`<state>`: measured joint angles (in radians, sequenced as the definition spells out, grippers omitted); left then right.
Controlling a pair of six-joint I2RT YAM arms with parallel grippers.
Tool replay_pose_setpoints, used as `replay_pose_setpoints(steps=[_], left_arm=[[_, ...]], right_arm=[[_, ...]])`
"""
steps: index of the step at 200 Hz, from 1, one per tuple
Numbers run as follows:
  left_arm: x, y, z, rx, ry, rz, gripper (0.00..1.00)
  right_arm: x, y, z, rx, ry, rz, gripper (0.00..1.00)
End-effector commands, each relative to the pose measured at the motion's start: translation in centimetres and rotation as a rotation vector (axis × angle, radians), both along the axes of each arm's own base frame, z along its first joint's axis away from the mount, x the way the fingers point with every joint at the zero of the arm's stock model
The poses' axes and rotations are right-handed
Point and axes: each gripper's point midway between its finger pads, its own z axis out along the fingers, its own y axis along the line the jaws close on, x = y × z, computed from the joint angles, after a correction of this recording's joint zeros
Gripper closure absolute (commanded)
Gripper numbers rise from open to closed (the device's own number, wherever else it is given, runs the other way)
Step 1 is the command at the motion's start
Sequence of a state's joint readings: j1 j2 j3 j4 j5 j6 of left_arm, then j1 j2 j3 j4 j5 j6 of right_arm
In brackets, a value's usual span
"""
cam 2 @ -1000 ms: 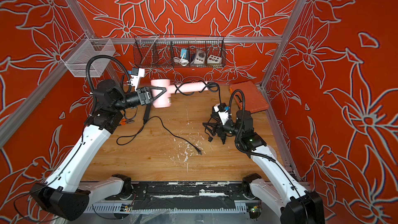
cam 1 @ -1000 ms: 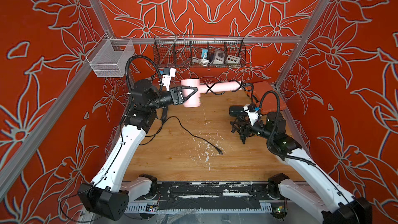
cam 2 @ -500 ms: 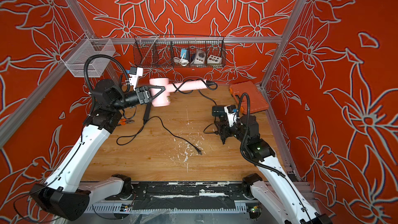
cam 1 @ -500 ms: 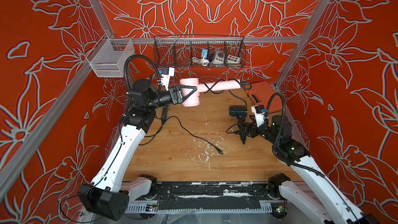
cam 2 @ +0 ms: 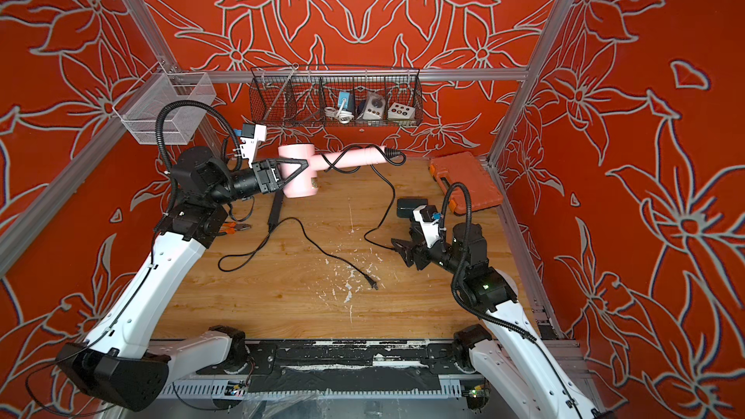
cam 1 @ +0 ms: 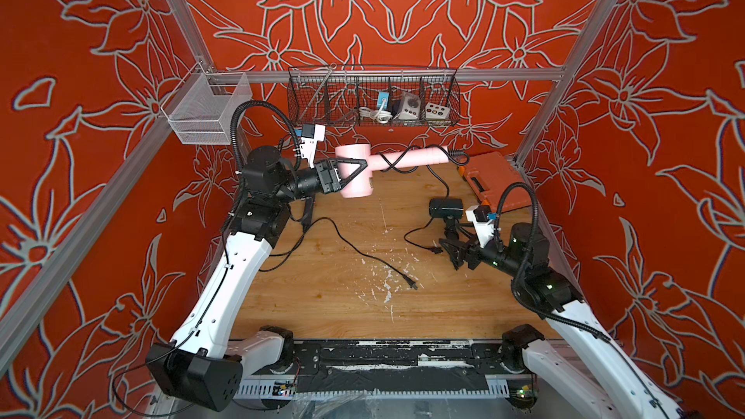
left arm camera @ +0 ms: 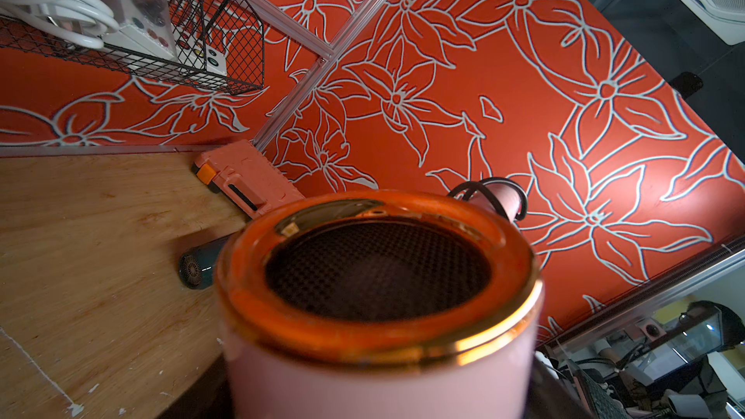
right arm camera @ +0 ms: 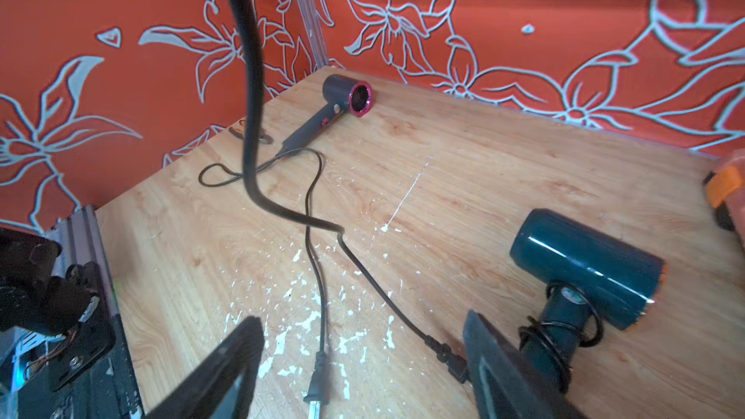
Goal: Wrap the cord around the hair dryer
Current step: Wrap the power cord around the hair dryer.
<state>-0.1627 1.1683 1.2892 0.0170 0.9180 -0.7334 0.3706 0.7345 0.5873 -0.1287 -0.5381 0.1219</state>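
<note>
I should lower my right gripper and slide it toward mid-table onto the pink dryer's cord [cam 1: 423, 246] [right arm camera: 415, 327] beside its plug, as that part is just before my open fingers.
The pink hair dryer [cam 1: 356, 185] hangs in the air at the back left, my left gripper [cam 1: 351, 173] shut on its barrel [left arm camera: 379, 376]. Its handle [cam 2: 350, 159] points right with a couple of turns of black cord [cam 1: 389, 161] round it. From the handle's end the cord [cam 2: 390, 191] drops to the table, loops, and ends in a plug [right arm camera: 447, 356]. My right gripper [right arm camera: 363, 372] hovers low over the table, open and holding nothing. The plug lies just inside one of its fingers [right arm camera: 496, 368].
A dark teal dryer [cam 1: 445, 208] lies right beside my right gripper. A grey dryer [right arm camera: 346, 98] lies under the left arm, its cord running to a plug [cam 1: 411, 284] mid-table. An orange case [cam 2: 467, 183] sits back right, pliers [cam 2: 238, 228] at left, a wire basket [cam 1: 373, 98] on the back wall.
My right gripper has opened wider and drawn back and down toward the table. The cord's free end has dropped from the air onto the table. The left arm has held still.
</note>
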Motion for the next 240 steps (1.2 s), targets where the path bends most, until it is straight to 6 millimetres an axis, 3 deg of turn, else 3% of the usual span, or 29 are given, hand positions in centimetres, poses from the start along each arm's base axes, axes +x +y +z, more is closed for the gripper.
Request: replay_pose_setpoints(steps=[1, 31, 78, 108, 181, 215, 227, 240], left_arm=[[-0.9, 0.3, 3.3, -0.024, -0.112, -0.001, 1.0], [-1.0, 0.3, 3.5, -0.029, -0.111, -0.003, 1.0], [-0.8, 0.2, 3.7, -0.041, -0.108, -0.007, 1.0], [-0.8, 0.2, 3.7, -0.043, -0.107, -0.006, 1.0], [-1.0, 0.2, 4.1, -0.044, -0.112, -0.01, 1.0], [-1.0, 0.2, 4.1, -0.046, -0.111, -0.01, 1.0], [-1.0, 0.2, 4.0, -0.046, -0.11, -0.009, 1.0], [-0.9, 0.3, 4.0, -0.045, -0.107, -0.007, 1.0]], right_arm=[[0.1, 1.3, -1.8, 0.045, 0.028, 0.045, 0.18], [0.6, 2.7, -4.3, 0.082, 0.072, 0.064, 0.18], [1.7, 5.9, -5.5, 0.217, 0.057, 0.122, 0.18], [2.8, 7.8, -6.9, 0.185, 0.018, 0.133, 0.18], [6.1, 9.6, -6.8, 0.185, -0.065, 0.087, 0.2], [6.7, 11.0, -6.4, 0.267, -0.054, 0.124, 0.26], [6.9, 11.5, -6.4, 0.307, -0.04, 0.136, 0.33], [7.1, 11.7, -6.7, 0.343, -0.027, 0.139, 0.47]])
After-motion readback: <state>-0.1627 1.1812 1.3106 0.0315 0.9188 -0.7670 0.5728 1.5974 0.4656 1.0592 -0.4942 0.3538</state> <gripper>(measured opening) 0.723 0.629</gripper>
